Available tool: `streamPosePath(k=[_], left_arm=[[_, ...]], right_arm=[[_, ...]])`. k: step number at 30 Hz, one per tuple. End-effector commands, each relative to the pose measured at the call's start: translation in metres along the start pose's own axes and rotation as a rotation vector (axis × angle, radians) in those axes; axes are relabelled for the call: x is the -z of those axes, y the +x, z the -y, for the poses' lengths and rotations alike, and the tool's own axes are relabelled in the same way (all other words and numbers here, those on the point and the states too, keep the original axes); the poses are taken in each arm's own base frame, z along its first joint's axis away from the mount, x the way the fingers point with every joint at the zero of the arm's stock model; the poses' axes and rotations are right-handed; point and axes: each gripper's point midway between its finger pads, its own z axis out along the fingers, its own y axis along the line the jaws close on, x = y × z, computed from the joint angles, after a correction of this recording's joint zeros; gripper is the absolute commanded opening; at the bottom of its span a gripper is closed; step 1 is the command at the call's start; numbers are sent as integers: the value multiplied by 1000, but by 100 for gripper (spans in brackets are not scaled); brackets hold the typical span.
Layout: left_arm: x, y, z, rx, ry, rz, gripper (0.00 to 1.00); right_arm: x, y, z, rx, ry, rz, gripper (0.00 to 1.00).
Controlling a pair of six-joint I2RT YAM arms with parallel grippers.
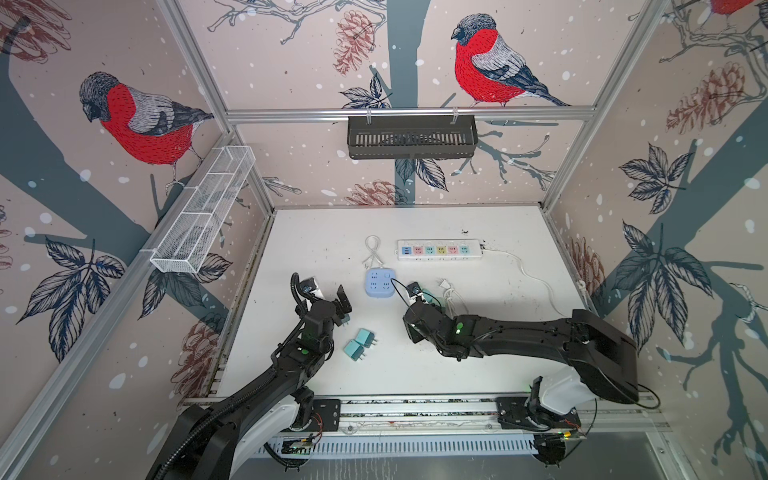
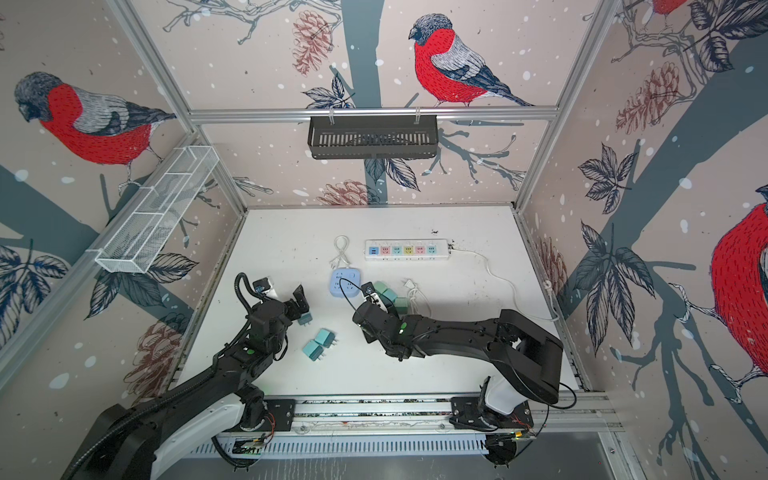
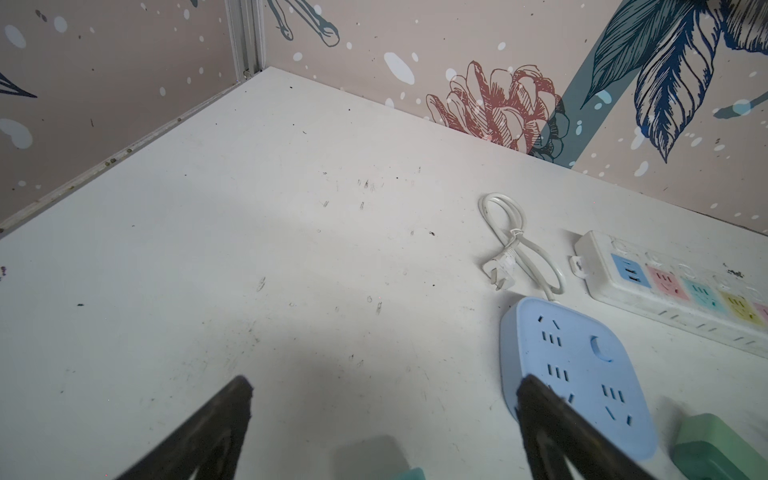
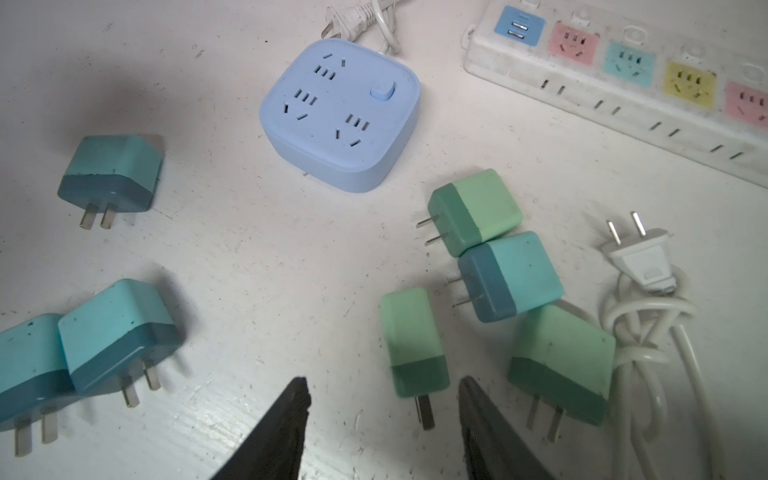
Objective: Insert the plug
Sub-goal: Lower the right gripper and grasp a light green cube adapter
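Note:
Next, my right gripper will lower its open fingers to the light green plug below and just ahead, astride the plug's dark green end [image 4: 420, 377], narrower than the fingers' gap.
A light green plug [image 4: 415, 345] lies on the table just ahead of my right gripper [image 4: 384, 395]. Its prongs point back towards the gripper. The jaws are open and hold nothing, and both fingertips appear clear of the plug. The blue square socket block [image 4: 340, 116] [image 1: 380, 283] lies flat further ahead. My left gripper [image 3: 384, 390] hangs wide open and empty left of the block, above a teal plug [image 1: 343, 320]. Only a corner of that teal plug [image 3: 409, 473] shows in the left wrist view.
A white power strip [image 1: 439, 249] with coloured sockets lies at the back. Three more plugs [image 4: 498, 274] cluster right of the green one, beside a coiled white cord [image 4: 648, 316]. Two teal plugs [image 1: 359, 343] lie between the arms. Another white cord [image 1: 372, 249] lies behind the block.

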Motion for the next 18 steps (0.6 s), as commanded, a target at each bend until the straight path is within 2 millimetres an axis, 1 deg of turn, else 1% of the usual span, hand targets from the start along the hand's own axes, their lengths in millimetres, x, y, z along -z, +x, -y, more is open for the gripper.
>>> streamPosePath(k=[1,5,11,14,18], left_arm=[[-1,-6,3,15,10,18,99],[-1,-6,4,14,11,14,99],[-1,-5,4,13,10,12,99],[-1,-5,3,12,8,12,98],[-1,-6,5,11,12,13,98]], right_arm=[[0,-3,-4,5,-71,8,59],[-4,3,-2,0,-129,-13,59],[-14,11,11,-12,-118,-33,60],[-18,14,12,-5,-114,-40,60],[-25,18,8,12,-129,-51,59]])
